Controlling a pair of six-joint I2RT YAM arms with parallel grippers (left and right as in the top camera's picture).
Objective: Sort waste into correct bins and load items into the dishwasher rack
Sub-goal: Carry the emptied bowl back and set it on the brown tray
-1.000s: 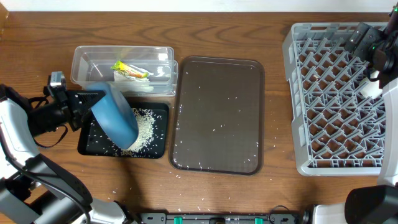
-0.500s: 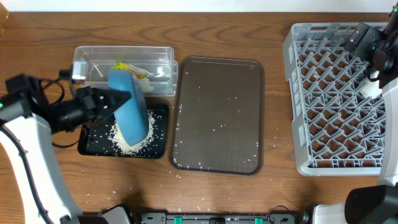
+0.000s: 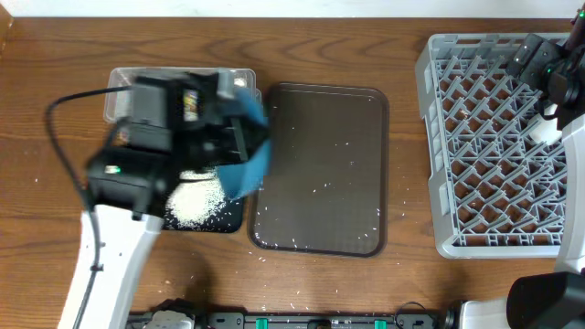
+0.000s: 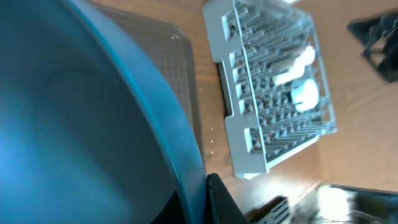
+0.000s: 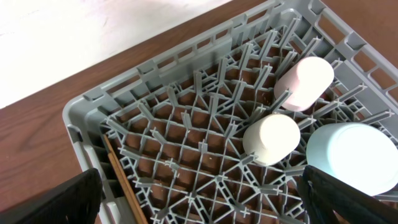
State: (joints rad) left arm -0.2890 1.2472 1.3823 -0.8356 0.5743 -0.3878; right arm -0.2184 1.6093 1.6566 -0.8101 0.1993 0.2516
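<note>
The brown tray's middle (image 3: 331, 175) is free, so my left gripper will swing to the right in the overhead view next and lower the dish level onto it.
My left gripper (image 3: 239, 146) is shut on the rim of the large dark-blue dish (image 3: 247, 155), held tilted on edge over the seam between the black tray (image 3: 233, 219) and the brown tray. In the left wrist view the dish (image 4: 93, 124) fills the left half, pinched at its rim between my fingers (image 4: 219, 200). A heap of white rice (image 3: 195, 201) lies in the black tray. The arm covers most of the clear tub (image 3: 117, 84). My right gripper (image 5: 199, 205) hangs open over the grey rack (image 5: 205, 130), which holds a pink cup (image 5: 305, 81), a white cup (image 5: 272, 138), a light-blue bowl (image 5: 351, 155) and chopsticks (image 5: 121, 180).
The brown serving tray (image 3: 320, 174) lies mid-table with scattered rice grains on it. The rack (image 3: 494, 146) fills the right side, and my right arm (image 3: 547, 73) reaches over its far right corner. A few loose grains dot the table near the front edge.
My left arm has swung up and to the right, carrying the blue dish from above the black tray to the brown tray's left edge. The rice heap is now uncovered. The right arm is still.
</note>
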